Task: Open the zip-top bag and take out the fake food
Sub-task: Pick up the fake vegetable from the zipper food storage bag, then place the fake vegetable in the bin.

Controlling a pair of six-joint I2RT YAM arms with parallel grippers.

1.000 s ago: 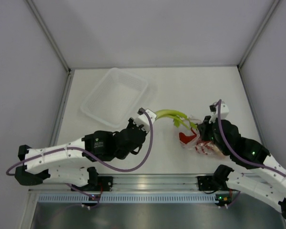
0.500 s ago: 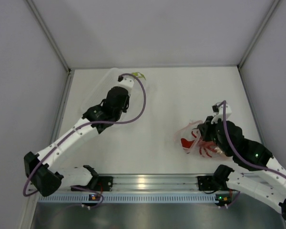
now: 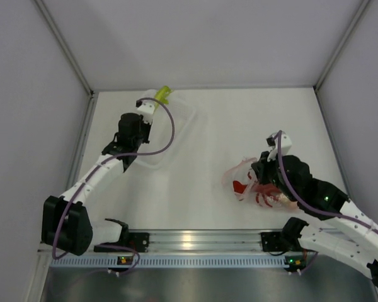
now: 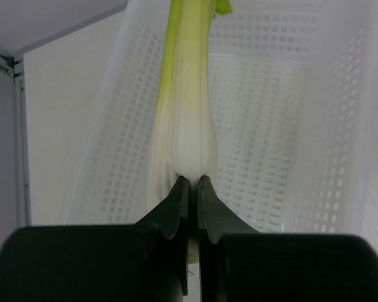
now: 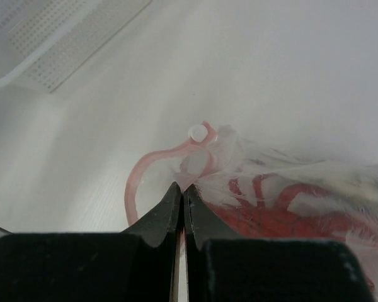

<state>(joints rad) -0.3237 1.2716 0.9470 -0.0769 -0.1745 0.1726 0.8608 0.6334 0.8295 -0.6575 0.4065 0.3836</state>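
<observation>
The tray's perforated bottom lies bare below the left gripper, so the robot will next lower the celery's white base between the tray's sides with that gripper and release it there.
My left gripper (image 4: 193,182) is shut on the white base of the green-and-white celery (image 4: 186,113), holding it over the clear perforated tray (image 4: 290,126). From above, the celery's green tip (image 3: 163,94) sticks out past the left gripper (image 3: 152,104) at the tray's far left corner. At the right, my right gripper (image 5: 183,189) is shut on the zip-top bag (image 5: 271,167) by its pink zip strip, whose mouth gapes open. The red lobster (image 5: 290,207) lies inside the bag (image 3: 239,179), just left of the right gripper (image 3: 259,168).
The clear tray (image 3: 179,126) stands at the back left, partly under the left arm. The side walls close in on both sides, and a metal rail (image 3: 195,239) runs along the near edge. A corner of the tray (image 5: 50,38) shows in the right wrist view.
The left arm has carried the celery from beside the bag to the back left, over the tray. The right gripper and bag have shifted slightly left.
</observation>
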